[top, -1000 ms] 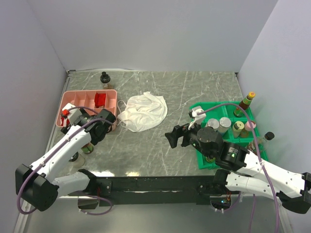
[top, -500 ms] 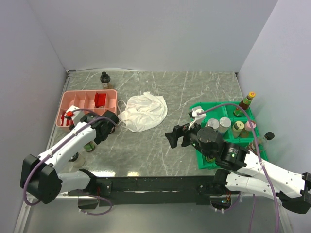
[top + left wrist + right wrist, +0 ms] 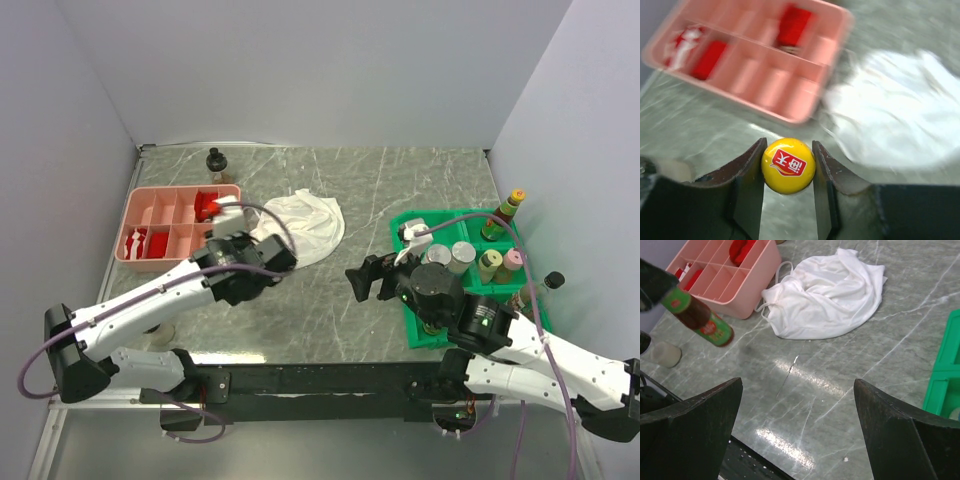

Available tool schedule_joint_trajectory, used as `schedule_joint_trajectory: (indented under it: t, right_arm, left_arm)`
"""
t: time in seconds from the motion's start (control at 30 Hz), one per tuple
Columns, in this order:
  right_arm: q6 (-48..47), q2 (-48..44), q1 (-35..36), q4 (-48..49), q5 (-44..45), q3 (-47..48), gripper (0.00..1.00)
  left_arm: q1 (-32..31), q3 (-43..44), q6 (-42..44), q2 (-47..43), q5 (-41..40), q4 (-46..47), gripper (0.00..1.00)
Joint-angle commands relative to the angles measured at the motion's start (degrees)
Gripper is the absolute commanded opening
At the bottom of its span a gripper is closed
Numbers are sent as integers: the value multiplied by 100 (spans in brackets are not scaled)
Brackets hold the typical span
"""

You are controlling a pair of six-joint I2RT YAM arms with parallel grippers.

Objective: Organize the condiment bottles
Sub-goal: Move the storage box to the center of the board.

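My left gripper will move across and down to free the yellow cap [image 3: 788, 165], as bare table by the green tray is below, to the right in the top view.
My left gripper [image 3: 788, 172] is shut on the yellow cap [image 3: 788, 165] of a condiment bottle. The bottle hangs below it, over the table in front of the pink tray [image 3: 750, 65]. In the right wrist view this bottle [image 3: 697, 315] shows dark sauce and a green and red label, tilted in the air. In the top view the left gripper [image 3: 258, 268] hides it. My right gripper [image 3: 797, 390] is open over bare table, left of the green tray [image 3: 415, 330]. Several jars [image 3: 463, 257] stand in that tray, and a tall bottle [image 3: 507, 212] at its far side.
A white cloth [image 3: 295, 228] lies between the trays. Red packets [image 3: 207, 205] sit in the pink tray. A dark bottle [image 3: 215, 162] stands by the back wall, a black-capped one [image 3: 550, 283] in the right side of the green tray, and a black-capped pale jar [image 3: 666, 354] near the front left edge.
My left gripper closed on the yellow-capped bottle near the pink tray's front corner, then swung right with it toward the cloth. The right arm has barely moved.
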Motion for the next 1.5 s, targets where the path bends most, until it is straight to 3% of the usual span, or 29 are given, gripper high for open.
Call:
schedule_joint_trajectory:
  t: [0.0, 0.07, 0.27, 0.5, 0.67, 0.87, 0.97, 1.0, 1.07, 1.1, 1.2, 1.47]
  right_arm:
    - [135, -280, -28, -50, 310, 9, 100]
    - [82, -394, -28, -23, 204, -17, 100]
    - [152, -684, -36, -129, 107, -35, 100]
    - [135, -1054, -28, -190, 160, -166, 100]
    - [108, -1265, -36, -322, 292, -184, 100]
    - [38, -1449, -37, -427, 371, -219, 100]
    - [20, -1450, -28, -497, 397, -175, 100]
    - [29, -1450, -28, -506, 406, -167, 100]
    - [47, -1432, -28, -524, 406, -149, 100]
    - [55, -1415, -28, -507, 380, -131, 100]
    - [82, -1362, -28, -472, 249, -61, 100]
    - [134, -1125, -28, -278, -16, 88, 98]
  left_arm:
    - [-782, 85, 3075, -147, 389, 2558, 1]
    - [-1011, -241, 3867, -341, 1449, 4163, 1]
    - [-1082, -1462, 5756, -904, 3509, 7480, 1]
    - [-1082, -1806, 6691, -255, 4803, 9050, 1]
    - [-1082, -1604, 6885, 361, 5209, 9341, 2]
    - [-1082, -1385, 6885, 1003, 5613, 9474, 15]
    - [-1082, -1314, 6832, 1161, 5684, 9421, 34]
    - [-1082, -1314, 6798, 1144, 5675, 9412, 52]
    - [-1082, -1314, 6744, 1048, 5640, 9325, 64]
    - [-1082, -1314, 6710, 1004, 5622, 9281, 81]
    - [-1082, -1262, 6578, 802, 5394, 9009, 97]
    - [-741, -1367, 6042, 109, 5025, 8270, 97]
